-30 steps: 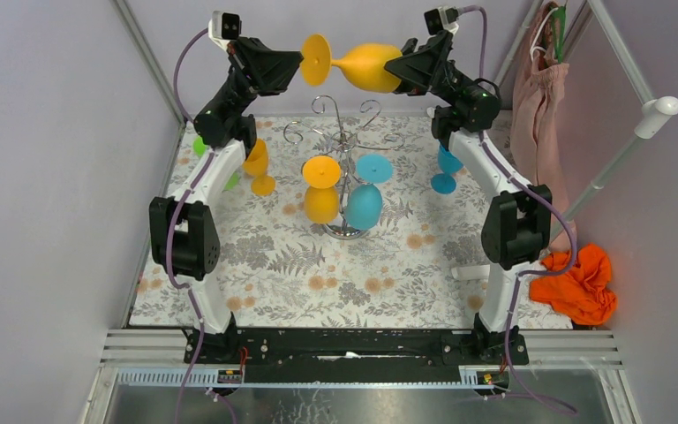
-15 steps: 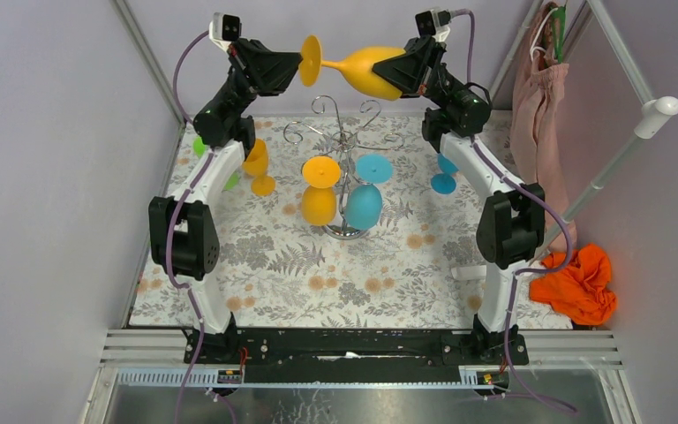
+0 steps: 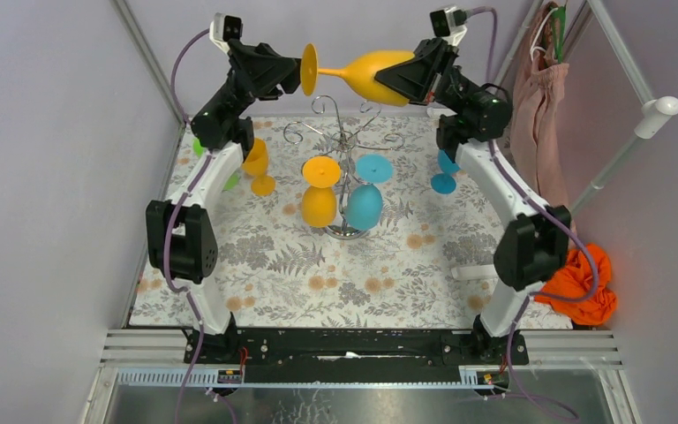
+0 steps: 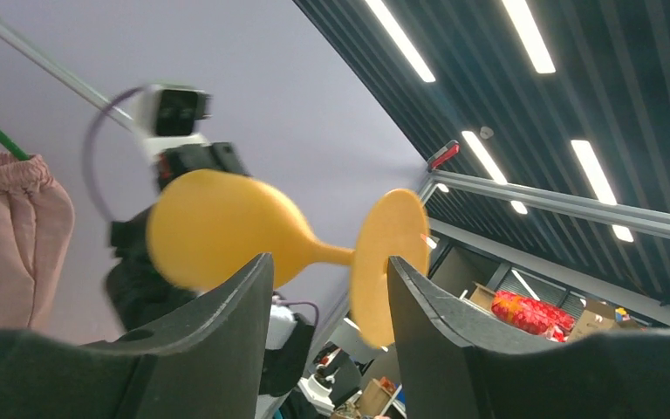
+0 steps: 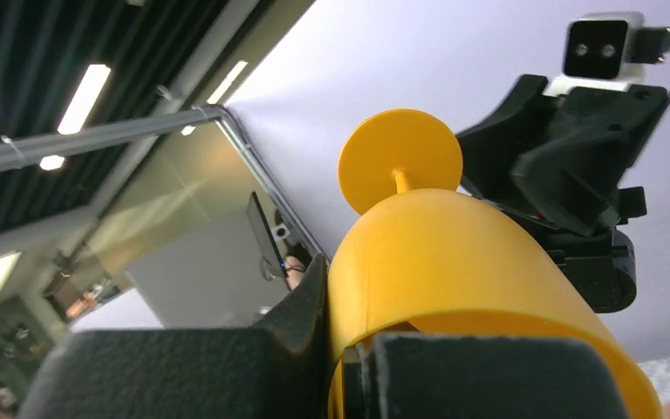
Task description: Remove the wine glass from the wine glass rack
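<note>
The yellow glass (image 3: pixel 366 71) lies sideways in midair, so I should next turn my right gripper fingers-down and lower it toward the clear mat (image 3: pixel 409 187) beside the standing blue glass.
A yellow wine glass (image 3: pixel 366 71) lies sideways high in the air above the wine glass rack (image 3: pixel 344 141), a silver wire stand. My right gripper (image 3: pixel 399 75) is shut on the rim of the bowl (image 5: pixel 454 253), one finger outside and one inside. My left gripper (image 3: pixel 293 69) is open; the glass's round foot (image 4: pixel 388 253) sits at its fingertips (image 4: pixel 436 323), and no grip shows. An orange glass (image 3: pixel 320 190) and a blue glass (image 3: pixel 366 199) hang upside down on the rack.
An orange glass (image 3: pixel 259 168) and a green object (image 3: pixel 199 146) stand behind the left arm, and a blue glass (image 3: pixel 446 172) stands beside the right arm. Pink cloth (image 3: pixel 538 97) hangs at the right wall. An orange cloth (image 3: pixel 583 283) lies partly on the mat, over its right edge.
The left gripper has opened and let go of the glass's foot. The right gripper has shut on the bowl and shifted the glass slightly right.
</note>
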{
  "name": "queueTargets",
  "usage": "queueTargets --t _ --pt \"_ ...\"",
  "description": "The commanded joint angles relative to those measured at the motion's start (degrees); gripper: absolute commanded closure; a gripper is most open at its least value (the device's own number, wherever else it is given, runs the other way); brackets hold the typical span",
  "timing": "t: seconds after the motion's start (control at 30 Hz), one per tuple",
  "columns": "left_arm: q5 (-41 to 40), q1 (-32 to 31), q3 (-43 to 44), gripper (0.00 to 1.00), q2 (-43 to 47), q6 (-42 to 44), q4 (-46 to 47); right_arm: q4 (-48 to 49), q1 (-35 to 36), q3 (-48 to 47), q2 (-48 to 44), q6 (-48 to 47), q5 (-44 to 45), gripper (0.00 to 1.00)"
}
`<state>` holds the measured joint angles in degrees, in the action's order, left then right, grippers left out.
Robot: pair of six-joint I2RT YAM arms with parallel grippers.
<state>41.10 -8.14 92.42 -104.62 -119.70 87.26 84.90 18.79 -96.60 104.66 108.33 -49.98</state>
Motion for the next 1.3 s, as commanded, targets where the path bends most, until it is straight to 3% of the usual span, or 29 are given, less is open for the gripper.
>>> queueTargets --t 0.0,0.07,0.13,0.23,0.3,0.37,0.5,0.73,0.87,1.1,1.27 --pt "4.6 2.6 -1.9 0.42 4.6 2.4 -4.1 -19.9 -0.6 1.4 -15.0 -22.6 -5.0 1.00" --pt "7.9 3.6 -2.7 0.42 7.6 11.8 -15.9 -49.7 -0.7 -0.4 -20.8 -44.1 -2.7 1.00" --pt "9.0 3.8 -2.3 0.43 11.8 27.1 -35.7 -75.2 -0.6 -5.0 -25.6 -64.8 6.4 1.00" --pt "1.8 3.1 4.8 0.43 16.5 54.9 -73.9 -95.4 -0.9 -11.1 -27.7 -80.1 19.6 1.00" --pt "-7.4 2.0 12.3 0.43 16.9 67.7 -97.3 -104.3 -0.9 -16.3 -27.1 -86.2 28.2 1.00" --pt "-14.1 1.6 16.4 0.44 17.1 73.7 -106.9 -111.5 -0.8 -20.0 -25.4 -89.7 33.9 1.00" --pt "-23.6 1.2 20.5 0.44 17.5 79.1 -117.6 -122.4 -0.9 -28.7 -19.8 -94.0 47.5 1.00" --pt "-36.2 -0.6 21.2 0.46 19.7 85.6 -126.8 -140.1 -1.3 -44.0 -5.1 -97.8 60.7 1.00" --pt "-38.3 -1.4 18.0 0.46 22.4 87.1 -127.7 -143.7 -2.9 -44.0 -1.5 -98.5 68.0 1.00" --pt "-38.5 -1.6 11.5 0.46 26.1 87.6 -125.7 -144.9 -4.3 -41.7 2.6 -99.2 55.9 1.00" --pt "-38.6 -1.6 9.9 0.45 26.5 88.2 -125.6 -142.6 -3.5 -38.5 2.8 -100.4 52.1 1.00"
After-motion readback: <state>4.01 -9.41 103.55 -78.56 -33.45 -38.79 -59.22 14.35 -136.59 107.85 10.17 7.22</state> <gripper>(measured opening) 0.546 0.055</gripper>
